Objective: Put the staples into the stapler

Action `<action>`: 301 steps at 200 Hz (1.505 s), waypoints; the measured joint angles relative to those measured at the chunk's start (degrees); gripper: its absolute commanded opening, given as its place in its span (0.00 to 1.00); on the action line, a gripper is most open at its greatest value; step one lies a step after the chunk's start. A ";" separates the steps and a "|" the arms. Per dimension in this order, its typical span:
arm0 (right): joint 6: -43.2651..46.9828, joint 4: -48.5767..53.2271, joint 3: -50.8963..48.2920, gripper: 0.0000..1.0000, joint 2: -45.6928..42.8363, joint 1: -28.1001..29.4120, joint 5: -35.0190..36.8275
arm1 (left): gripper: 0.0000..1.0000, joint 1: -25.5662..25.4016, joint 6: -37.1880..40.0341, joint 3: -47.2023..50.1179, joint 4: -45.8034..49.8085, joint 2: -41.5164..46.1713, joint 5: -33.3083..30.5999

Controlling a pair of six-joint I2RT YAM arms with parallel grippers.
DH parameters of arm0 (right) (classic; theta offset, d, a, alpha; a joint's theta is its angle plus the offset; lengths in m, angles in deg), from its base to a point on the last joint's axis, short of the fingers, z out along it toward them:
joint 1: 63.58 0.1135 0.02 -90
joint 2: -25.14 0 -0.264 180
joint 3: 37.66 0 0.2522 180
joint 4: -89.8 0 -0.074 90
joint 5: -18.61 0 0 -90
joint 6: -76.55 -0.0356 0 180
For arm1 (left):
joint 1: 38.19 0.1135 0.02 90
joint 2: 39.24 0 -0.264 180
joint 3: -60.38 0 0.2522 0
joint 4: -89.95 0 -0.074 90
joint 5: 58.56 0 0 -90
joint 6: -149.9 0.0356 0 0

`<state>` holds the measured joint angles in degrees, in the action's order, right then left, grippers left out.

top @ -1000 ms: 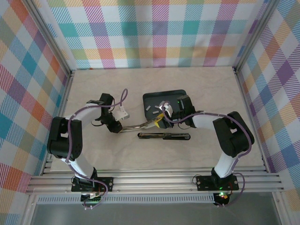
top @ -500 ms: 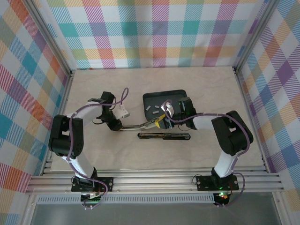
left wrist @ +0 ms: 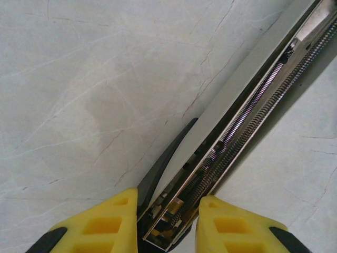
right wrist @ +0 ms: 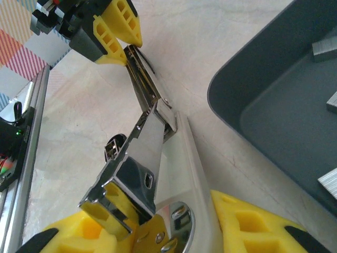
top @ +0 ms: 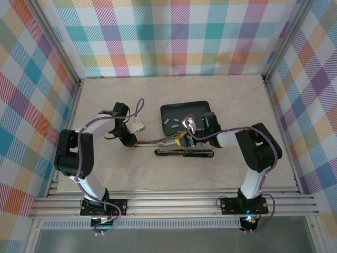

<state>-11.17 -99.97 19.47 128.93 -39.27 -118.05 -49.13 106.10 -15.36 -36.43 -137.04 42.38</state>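
The right gripper holds the stapler's other end, and the left gripper will ease the stapler's channel end (top: 137,144) (left wrist: 169,224) between its fingers toward the right gripper and let it go.
The stapler (top: 158,140) lies hinged open in the middle of the table, a second, black stapler just in front of it. My left gripper (top: 132,141) is shut on the stapler's left end; in the left wrist view its yellow fingers (left wrist: 113,219) flank the open metal channel (left wrist: 247,118) with its spring. My right gripper (top: 184,136) is shut on the other end, clamping the chrome magazine and white base (right wrist: 158,158). Staples (top: 169,122) lie loose in the black tray (top: 202,106), and some staples (right wrist: 325,48) show in the right wrist view.
The black tray (right wrist: 247,79) sits right behind the stapler, close to my right gripper. Checkered walls enclose the table on three sides. An aluminium rail (top: 174,203) runs along the near edge. The left gripper (right wrist: 113,26) shows across from the right wrist.
My right wrist has shifted slightly to the right and nearer. The left wrist has nudged a little. Both grippers keep their hold on the stapler.
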 measured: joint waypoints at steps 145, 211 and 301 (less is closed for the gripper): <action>-4.17 -2.25 -0.70 0.00 1.51 -1.88 -2.73 | 0.31 -5.92 -1.62 0.07 -7.48 0.81 -4.59; -3.28 -1.57 -2.56 0.00 0.92 -2.03 -1.57 | 0.32 -5.75 -1.86 1.14 -8.17 1.33 -6.78; -4.92 5.77 -0.48 0.14 -0.13 -1.81 4.07 | 0.32 -5.68 -2.05 0.76 -7.82 1.11 -7.45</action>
<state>-16.09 -94.20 18.99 128.79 -41.08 -113.98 -54.82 104.04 -14.59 -44.26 -135.92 34.93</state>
